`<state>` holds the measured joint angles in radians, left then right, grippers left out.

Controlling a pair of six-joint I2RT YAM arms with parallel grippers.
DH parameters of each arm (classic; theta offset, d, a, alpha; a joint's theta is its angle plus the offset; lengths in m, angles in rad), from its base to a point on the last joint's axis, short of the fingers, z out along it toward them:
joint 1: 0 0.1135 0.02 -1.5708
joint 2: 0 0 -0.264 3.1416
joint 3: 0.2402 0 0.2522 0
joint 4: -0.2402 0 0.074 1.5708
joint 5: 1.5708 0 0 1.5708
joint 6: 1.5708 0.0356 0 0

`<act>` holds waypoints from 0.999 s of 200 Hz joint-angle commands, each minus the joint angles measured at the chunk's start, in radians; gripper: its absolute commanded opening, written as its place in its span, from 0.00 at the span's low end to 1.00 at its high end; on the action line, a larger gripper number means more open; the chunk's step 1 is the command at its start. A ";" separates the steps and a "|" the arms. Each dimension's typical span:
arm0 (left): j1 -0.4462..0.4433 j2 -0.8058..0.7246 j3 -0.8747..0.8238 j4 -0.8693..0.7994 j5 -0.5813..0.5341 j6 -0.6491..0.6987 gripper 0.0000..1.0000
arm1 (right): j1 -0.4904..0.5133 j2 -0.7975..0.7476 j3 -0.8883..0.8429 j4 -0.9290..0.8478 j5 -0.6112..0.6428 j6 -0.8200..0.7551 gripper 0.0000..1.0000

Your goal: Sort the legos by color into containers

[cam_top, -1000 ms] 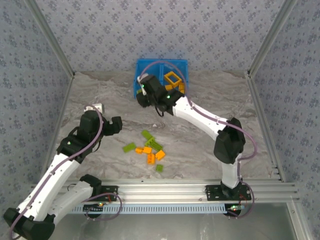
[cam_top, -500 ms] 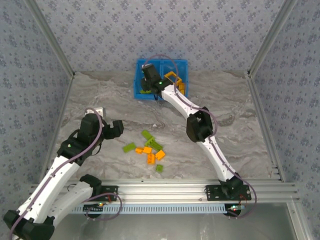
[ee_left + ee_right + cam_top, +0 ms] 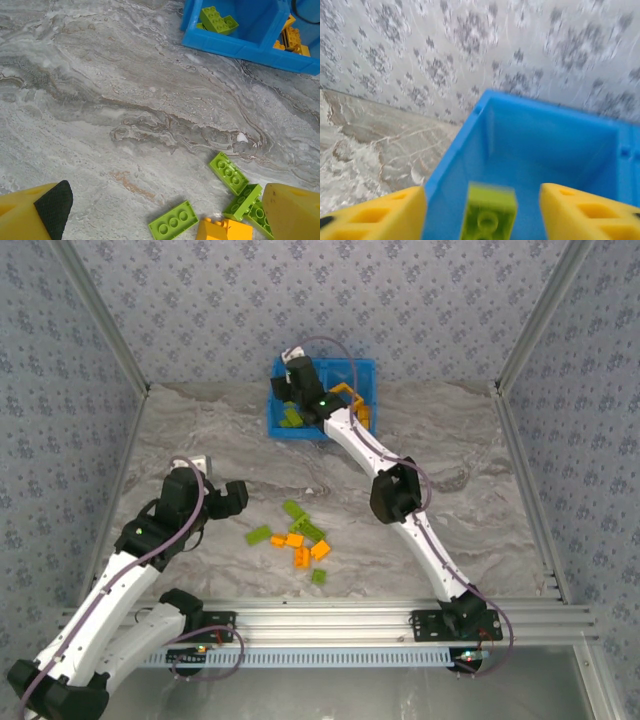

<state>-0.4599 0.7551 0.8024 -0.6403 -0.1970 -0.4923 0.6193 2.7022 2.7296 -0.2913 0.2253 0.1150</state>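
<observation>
The left gripper moves down and back toward the flat green brick [image 3: 173, 221] at the pile's edge next, since it still lies on the table and belongs in the blue container with the other green ones.
A loose pile of legos lies mid-table: lime green bricks [image 3: 259, 534] and orange bricks [image 3: 301, 557]. The left wrist view shows a flat green brick [image 3: 173, 220], another green one [image 3: 229, 173] and an orange one [image 3: 223, 231]. My left gripper [image 3: 238, 496] hovers open just left of the pile, nothing between its fingers. The blue bin [image 3: 365, 364] stands at the back. Its left compartment holds green bricks [image 3: 290, 418]; its right holds the orange frame [image 3: 348, 395]. My right gripper [image 3: 295, 375] is open over the left compartment. A blurred green brick [image 3: 488, 212] sits between its spread fingers [image 3: 385, 215], touching neither.
Patterned walls close in the table on three sides, and the bin [image 3: 235, 47] sits against the back wall. Metal frame rails run along the near edge [image 3: 330, 620]. Bare marbled tabletop lies between the pile and the bin.
The right arm stretched forward, carrying its gripper from the bin's near edge to above the left compartment. Green bricks now show in that compartment. The left arm has hardly moved.
</observation>
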 commanded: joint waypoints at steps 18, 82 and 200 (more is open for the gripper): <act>0.006 0.021 0.005 -0.007 0.032 -0.036 0.99 | -0.012 -0.068 0.041 -0.051 0.019 -0.027 0.71; 0.003 0.277 0.044 -0.026 0.132 -0.104 0.99 | 0.003 -0.581 -0.433 -0.235 -0.157 0.007 0.85; -0.122 0.607 -0.055 0.039 0.106 -0.556 0.99 | 0.018 -1.222 -1.470 -0.086 -0.370 0.081 1.00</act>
<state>-0.5766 1.3228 0.7486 -0.6155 -0.0719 -0.9161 0.6300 1.4906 1.3102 -0.3492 -0.0803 0.1310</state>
